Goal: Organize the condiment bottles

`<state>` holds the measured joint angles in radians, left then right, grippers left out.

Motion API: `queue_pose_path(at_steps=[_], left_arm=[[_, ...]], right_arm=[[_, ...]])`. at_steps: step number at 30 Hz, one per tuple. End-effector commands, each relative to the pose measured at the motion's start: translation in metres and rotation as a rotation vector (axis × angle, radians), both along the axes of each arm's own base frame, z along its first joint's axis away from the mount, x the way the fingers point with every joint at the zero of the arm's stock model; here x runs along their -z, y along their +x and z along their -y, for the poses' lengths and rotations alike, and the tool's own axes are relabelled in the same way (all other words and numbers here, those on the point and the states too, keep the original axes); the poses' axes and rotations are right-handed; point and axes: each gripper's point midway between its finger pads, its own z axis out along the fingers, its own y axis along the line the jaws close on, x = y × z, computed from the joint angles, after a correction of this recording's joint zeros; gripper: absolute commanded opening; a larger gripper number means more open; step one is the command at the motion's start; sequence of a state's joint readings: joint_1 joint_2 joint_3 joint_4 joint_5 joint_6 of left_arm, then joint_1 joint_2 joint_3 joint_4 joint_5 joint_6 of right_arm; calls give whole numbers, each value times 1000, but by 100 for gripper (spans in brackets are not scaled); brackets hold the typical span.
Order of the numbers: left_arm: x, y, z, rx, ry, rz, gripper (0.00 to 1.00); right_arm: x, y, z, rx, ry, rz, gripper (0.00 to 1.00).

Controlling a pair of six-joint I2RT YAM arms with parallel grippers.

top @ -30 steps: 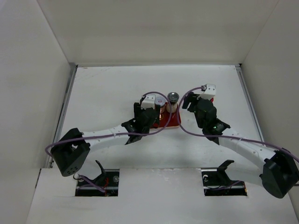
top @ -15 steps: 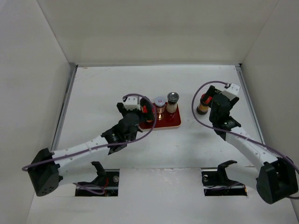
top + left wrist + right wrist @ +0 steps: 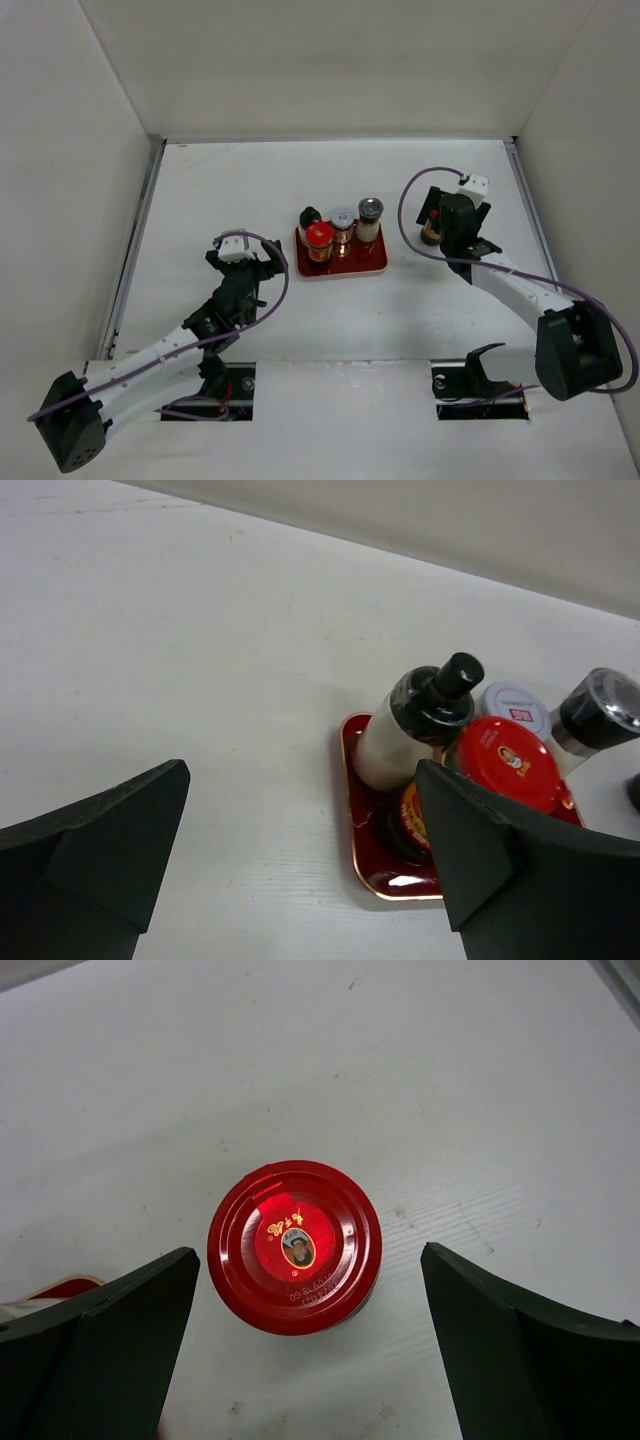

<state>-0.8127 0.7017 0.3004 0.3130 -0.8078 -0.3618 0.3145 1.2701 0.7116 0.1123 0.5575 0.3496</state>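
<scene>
My right gripper needs to go down around the lid of the red-capped jar off the tray next and close, because the lid is below, between the open fingers.
Four condiment bottles stand together on the red tray: a white bottle with a black cap, a red-capped jar, a silver-lidded jar and a grey-lidded one. My left gripper is open, left of the tray and apart from it. The left wrist view shows the white bottle and the red-capped jar ahead, past my right-hand finger. A second red-capped jar stands on the table right of the tray. My right gripper hangs open above that jar, fingers either side and not touching.
White walls close in the table at the back and on both sides. The tray's gold-edged near corner lies just ahead of my left fingers.
My left gripper opened, left the red-capped jar on the tray and drew back to the left. My right gripper opened wide and now straddles the second red-capped jar.
</scene>
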Motion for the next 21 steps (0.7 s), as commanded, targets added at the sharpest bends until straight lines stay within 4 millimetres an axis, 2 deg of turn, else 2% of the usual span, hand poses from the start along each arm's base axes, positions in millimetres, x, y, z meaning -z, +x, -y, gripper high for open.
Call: queue_pose_path(at_steps=[1, 8, 10, 13, 16, 21], left_arm=[[2, 2, 1, -18, -55, 20, 100], [19, 0, 1, -31, -69, 24, 100], [20, 1, -4, -46, -72, 27, 100], [21, 2, -8, -59, -74, 30, 100], [26, 2, -10, -71, -71, 25, 100], [34, 2, -15, -91, -69, 25, 100]], right_arm=[[-18, 13, -8, -22, 55, 57, 100], [5, 28, -4, -12, 101, -1, 100], [5, 30, -2, 1, 101, 6, 91], [2, 31, 0, 11, 116, 20, 71], [-18, 22, 4, 26, 121, 88, 59], [-57, -9, -23, -49, 130, 186, 55]])
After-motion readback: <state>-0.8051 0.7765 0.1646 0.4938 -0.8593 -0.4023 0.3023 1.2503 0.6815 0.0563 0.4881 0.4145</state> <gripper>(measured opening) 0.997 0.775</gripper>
